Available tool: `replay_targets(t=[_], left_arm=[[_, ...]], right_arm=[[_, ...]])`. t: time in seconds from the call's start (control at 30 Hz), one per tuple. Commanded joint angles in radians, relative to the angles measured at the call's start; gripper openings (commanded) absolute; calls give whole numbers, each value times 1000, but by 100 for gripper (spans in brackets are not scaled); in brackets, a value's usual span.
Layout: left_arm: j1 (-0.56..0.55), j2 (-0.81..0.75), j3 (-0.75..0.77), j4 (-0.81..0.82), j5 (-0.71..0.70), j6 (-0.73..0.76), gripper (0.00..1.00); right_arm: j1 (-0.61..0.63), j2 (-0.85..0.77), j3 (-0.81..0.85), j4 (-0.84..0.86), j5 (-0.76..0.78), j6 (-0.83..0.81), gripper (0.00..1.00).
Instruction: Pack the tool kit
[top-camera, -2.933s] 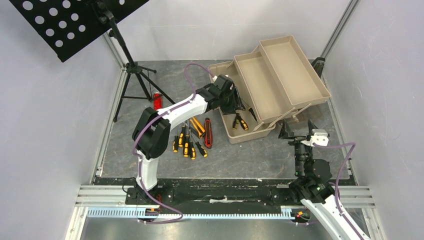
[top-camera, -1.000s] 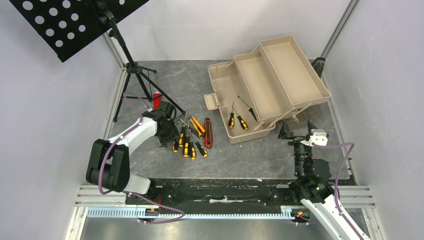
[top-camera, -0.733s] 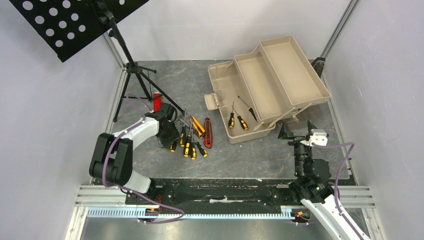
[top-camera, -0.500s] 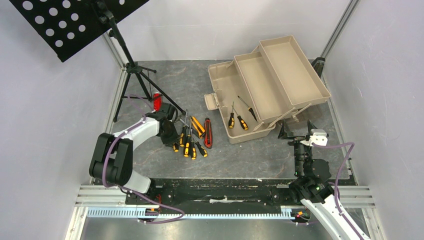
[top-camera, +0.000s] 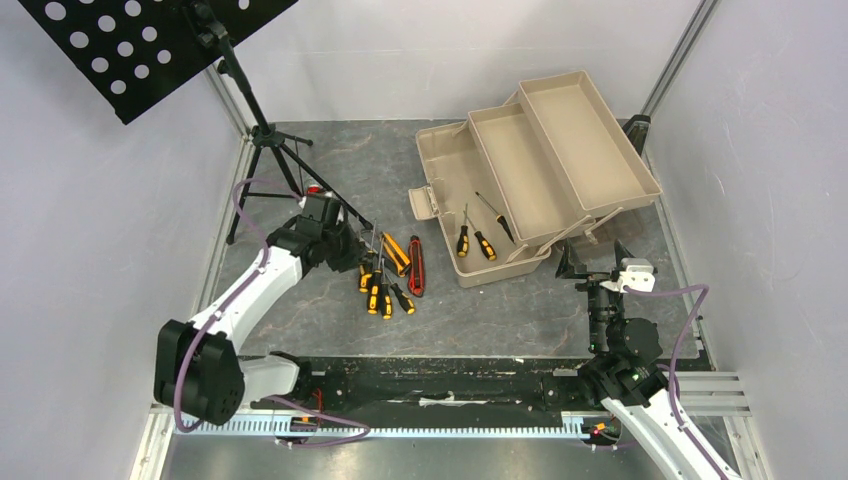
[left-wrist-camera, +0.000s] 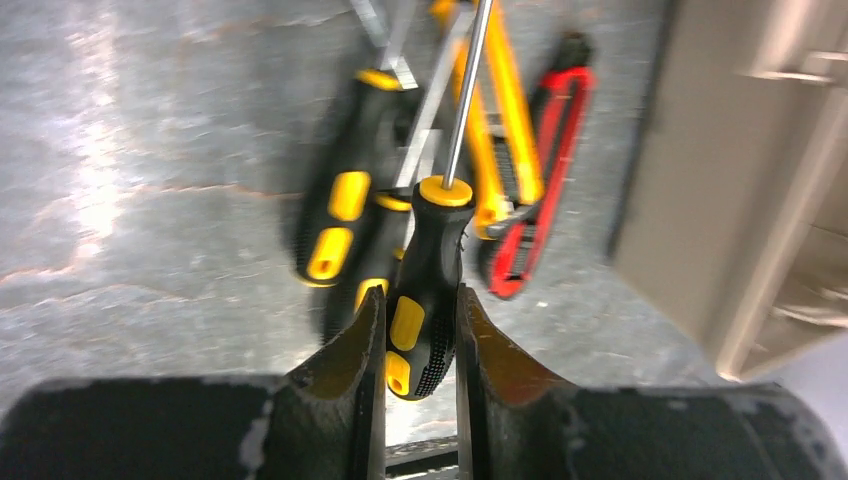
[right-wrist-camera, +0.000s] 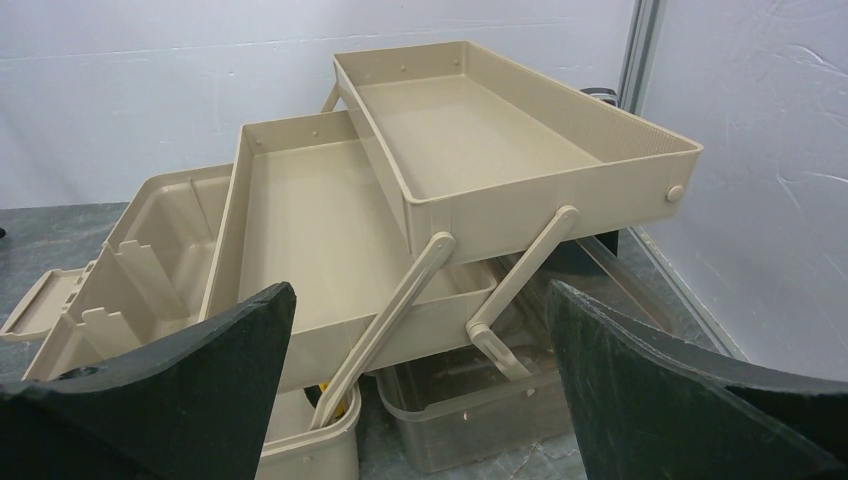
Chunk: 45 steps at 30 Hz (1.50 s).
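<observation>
The toolbox's bottom (top-camera: 457, 225) lies to the gripper's right in the top view, so next I need to move my left gripper past the red knife and release the screwdriver there.
The tan toolbox (top-camera: 533, 165) stands open at the back right with its trays folded out; three yellow-and-black screwdrivers (top-camera: 476, 240) lie in its bottom. My left gripper (top-camera: 338, 243) is shut on a yellow-and-black screwdriver (left-wrist-camera: 428, 280), held by the handle just above the loose pile. More screwdrivers (top-camera: 382, 292), an orange utility knife (top-camera: 396, 253) and a red utility knife (top-camera: 416, 266) lie on the floor; the wrist view shows them blurred below (left-wrist-camera: 340, 210). My right gripper (top-camera: 592, 266) is open and empty, facing the toolbox (right-wrist-camera: 450, 170).
A black music stand (top-camera: 130, 40) on a tripod (top-camera: 268, 145) stands at the back left, one leg close to my left gripper. White walls and aluminium rails enclose the dark floor. A clear plastic tray (right-wrist-camera: 520, 400) sits under the toolbox's right side.
My left arm swung from the toolbox to the screwdriver pile, shut on one screwdriver and has lifted it up and slightly back. The right arm has not moved.
</observation>
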<state>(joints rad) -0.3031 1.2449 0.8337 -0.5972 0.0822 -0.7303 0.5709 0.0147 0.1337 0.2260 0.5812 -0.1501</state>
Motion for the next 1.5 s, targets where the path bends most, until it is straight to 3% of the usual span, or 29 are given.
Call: replay_targets(t=[0.0,0.17,0.43,0.7,0.83,1.03,1.2,1.47], left_arm=[[-78,-60,94,120,66,-92,4],[-189,-25,131,254,85,-176,4],[-337,166,240,427,73,-236,4],[-435,437,438,448,59,-275,5],[-456,542,523,414,48,-266,10],[-462,608,581,375,37,-247,30],[-464,589,582,344,30,-213,61],[-461,482,569,222,-54,-113,79]], right_arm=[[6,-9,0,39,1,1,98],[6,-9,-1,40,-1,1,98],[7,-9,-1,36,8,-2,98],[7,-9,0,36,14,-5,98],[7,-9,-2,34,18,-6,98],[7,-9,-2,34,21,-6,98],[6,-9,-2,33,21,-7,98],[7,-9,-4,35,23,-8,98]])
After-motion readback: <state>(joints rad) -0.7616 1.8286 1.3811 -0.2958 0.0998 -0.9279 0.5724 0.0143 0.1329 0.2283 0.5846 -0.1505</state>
